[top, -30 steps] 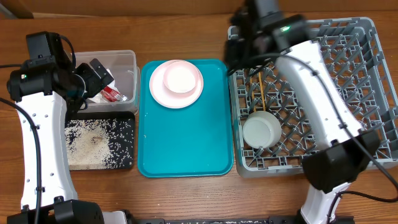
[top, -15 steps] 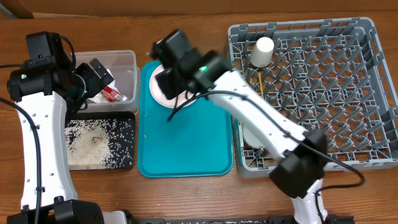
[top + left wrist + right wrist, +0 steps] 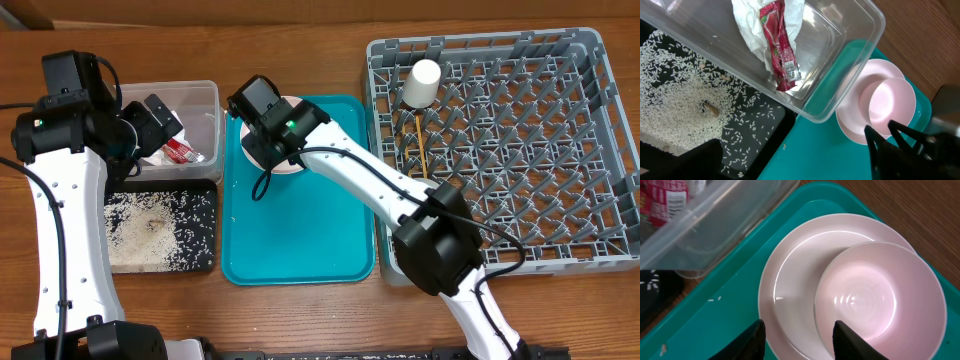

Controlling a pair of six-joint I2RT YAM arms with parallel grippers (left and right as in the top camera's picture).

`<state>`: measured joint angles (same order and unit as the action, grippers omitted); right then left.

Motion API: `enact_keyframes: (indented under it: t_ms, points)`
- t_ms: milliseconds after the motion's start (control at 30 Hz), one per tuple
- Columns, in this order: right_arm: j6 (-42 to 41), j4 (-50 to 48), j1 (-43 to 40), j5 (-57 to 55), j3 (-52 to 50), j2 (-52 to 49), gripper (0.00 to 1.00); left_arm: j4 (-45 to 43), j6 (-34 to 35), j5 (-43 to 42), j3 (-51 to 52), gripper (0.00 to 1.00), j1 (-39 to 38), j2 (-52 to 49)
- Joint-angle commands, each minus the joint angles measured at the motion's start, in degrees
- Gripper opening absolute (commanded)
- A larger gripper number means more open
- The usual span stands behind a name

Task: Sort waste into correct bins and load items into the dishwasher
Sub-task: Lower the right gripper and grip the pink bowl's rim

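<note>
My right gripper shifts toward the rack and lowers astride the bowl's rim next, since one finger hangs over the plate's rim.
The pale pink plate (image 3: 790, 280) lies on the teal tray with a pale pink bowl (image 3: 880, 300) on it. My right gripper (image 3: 797, 335) is open just above them, its fingers straddling the plate's rim and the bowl's near edge; in the overhead view it (image 3: 265, 140) hides most of the plate. My left gripper (image 3: 790, 167) is open and empty, hovering (image 3: 160, 115) by the clear tub (image 3: 205, 95). The tub holds the crumpled napkin (image 3: 750, 25) and the red sauce packet (image 3: 777, 45). Rice (image 3: 680, 100) lies in the black tray (image 3: 200, 262).
The grey dish rack (image 3: 560, 150) stands at the right with the white cup (image 3: 422, 82) upside down at its back left and the chopsticks (image 3: 420, 150) beside it. My right arm hides the rack's front left corner. The teal tray (image 3: 300, 240) lies between bins and rack.
My right arm has swung from the rack leftward to the plate and bowl on the teal tray. The cup now shows in the rack. My left arm has not moved.
</note>
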<state>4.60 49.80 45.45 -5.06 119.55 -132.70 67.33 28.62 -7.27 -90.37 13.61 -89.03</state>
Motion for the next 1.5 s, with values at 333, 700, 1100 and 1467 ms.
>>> enact_keyframes:
  t_ms: [333,700,1100,1467]
  points:
    - [1.9,-3.9,-2.0,-0.9,0.4,-4.7,0.45,-0.1,0.6,0.0,-0.8,1.0,-0.1,1.0]
    - [1.6,-2.8,-4.0,1.6,0.4,-4.9,0.35,-0.1,0.6,0.0,-0.8,1.0,-0.1,1.0]
    - [1.7,-2.1,-4.0,3.7,-0.3,-5.0,0.33,-0.1,0.6,0.0,-0.8,1.0,-0.1,1.0]
    - [1.7,-0.2,-4.0,3.6,-0.3,-4.9,0.27,-0.1,0.6,0.0,-0.8,1.0,-0.1,1.0]
